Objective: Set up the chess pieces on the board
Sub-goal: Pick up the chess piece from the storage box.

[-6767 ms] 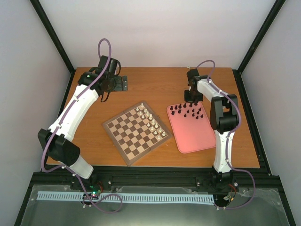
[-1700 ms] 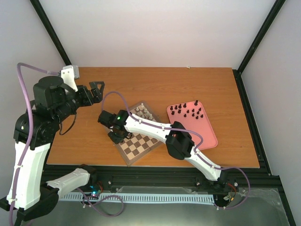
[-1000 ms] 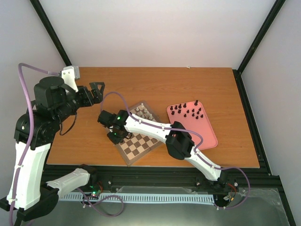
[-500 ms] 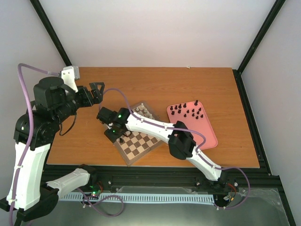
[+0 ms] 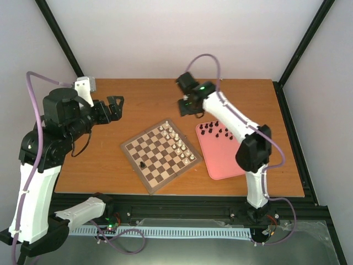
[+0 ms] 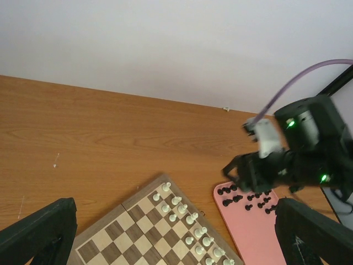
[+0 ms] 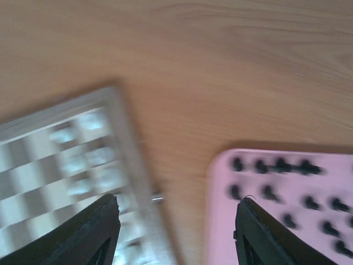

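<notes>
I will next swing my right gripper over the tray (image 5: 229, 157) and down onto the black chess piece halfway along its far edge (image 5: 216, 123), because the board has just one.
The board (image 5: 161, 184) lies mid-table at an angle, with white figures along its far-right edge. One of the black chess pieces (image 5: 142, 164) stands alone on a near-left square. Several more black chess pieces (image 5: 218, 131) sit at the far end of the pink tray (image 5: 229, 157). My right gripper (image 5: 190, 106) hovers open and empty above the table just past the tray's far-left corner; its view is blurred, with the board (image 7: 66, 165) to the left and the tray's pieces (image 7: 276, 165) to the right. My left gripper (image 5: 114, 104) is raised at the far left, open, looking down on the board (image 6: 118, 243).
White figures (image 6: 187, 221) fill two rows on the board. The pink tray (image 6: 259, 237) lies right of the board, with the right arm's head (image 6: 265, 168) above its far end. Bare wooden table surrounds both.
My right gripper opened over the board's near-left side, left a black piece standing there, then swung away to the tray's far-left corner. The left arm rose and shifted aside.
</notes>
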Controlling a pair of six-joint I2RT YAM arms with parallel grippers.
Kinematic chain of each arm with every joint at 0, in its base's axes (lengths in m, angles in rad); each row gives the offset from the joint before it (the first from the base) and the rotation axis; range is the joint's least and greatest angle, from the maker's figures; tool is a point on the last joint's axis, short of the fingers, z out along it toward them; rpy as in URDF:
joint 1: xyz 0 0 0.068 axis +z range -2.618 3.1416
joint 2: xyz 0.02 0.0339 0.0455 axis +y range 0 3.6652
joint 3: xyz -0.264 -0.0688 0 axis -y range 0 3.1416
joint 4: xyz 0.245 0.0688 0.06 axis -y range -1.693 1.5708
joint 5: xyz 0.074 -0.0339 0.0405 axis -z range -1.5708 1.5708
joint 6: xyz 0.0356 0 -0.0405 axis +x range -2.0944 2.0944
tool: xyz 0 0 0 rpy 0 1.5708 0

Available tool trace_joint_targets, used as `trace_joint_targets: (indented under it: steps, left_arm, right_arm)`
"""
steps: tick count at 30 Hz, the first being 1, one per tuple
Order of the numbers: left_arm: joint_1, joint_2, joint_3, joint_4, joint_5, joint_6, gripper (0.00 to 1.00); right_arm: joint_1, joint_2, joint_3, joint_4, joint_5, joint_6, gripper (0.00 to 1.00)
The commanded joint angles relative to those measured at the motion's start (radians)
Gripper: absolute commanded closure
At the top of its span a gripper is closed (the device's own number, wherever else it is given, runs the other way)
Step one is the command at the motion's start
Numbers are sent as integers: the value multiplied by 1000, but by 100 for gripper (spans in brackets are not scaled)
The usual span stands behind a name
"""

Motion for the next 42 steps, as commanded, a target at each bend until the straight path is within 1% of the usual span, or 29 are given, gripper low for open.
trace_joint_targets:
  steps: [1, 4, 9, 14, 19, 22, 26, 28, 32, 37, 42]
  left_arm:
    - [4, 18, 25, 1, 0, 24, 0]
    - [3, 34, 30, -1, 0, 24, 0]
    - [3, 68, 48, -9, -4, 29, 0]
    - [3, 94, 48, -7, 12, 22, 0]
    - [3, 117, 44, -3, -2, 26, 0]
    - [3, 125, 44, 4, -11, 26, 0]
    - [3, 140, 29, 17, 0, 12, 0]
    - [3, 145, 15, 23, 6, 6, 0]
    - [3, 149, 0, 23, -16, 10, 0]
    - [3, 161, -6, 22, -49, 15, 0]
    - [3, 186, -15, 31, -26, -3, 0]
  right_arm:
    - [-175, -46, -97, -24, 52, 20, 43]
    - [-271, -45, -135, -12, 71, 20, 46]
    - [-372, -11, -184, -2, 113, 14, 46]
    - [-459, 1, -242, 54, 103, -2, 46]
    - [-529, 31, -273, 74, 52, -14, 47]
    - [-537, 32, -278, 92, 58, -32, 47]
    - [-535, 17, -276, 115, 17, -74, 48]
    - [-527, 17, -267, 101, 11, -86, 50]
    - [-493, -13, -289, 106, 10, -102, 50]
    - [-479, -32, -325, 122, -40, -109, 51]
    - [-478, -9, -335, 134, -90, -135, 52]
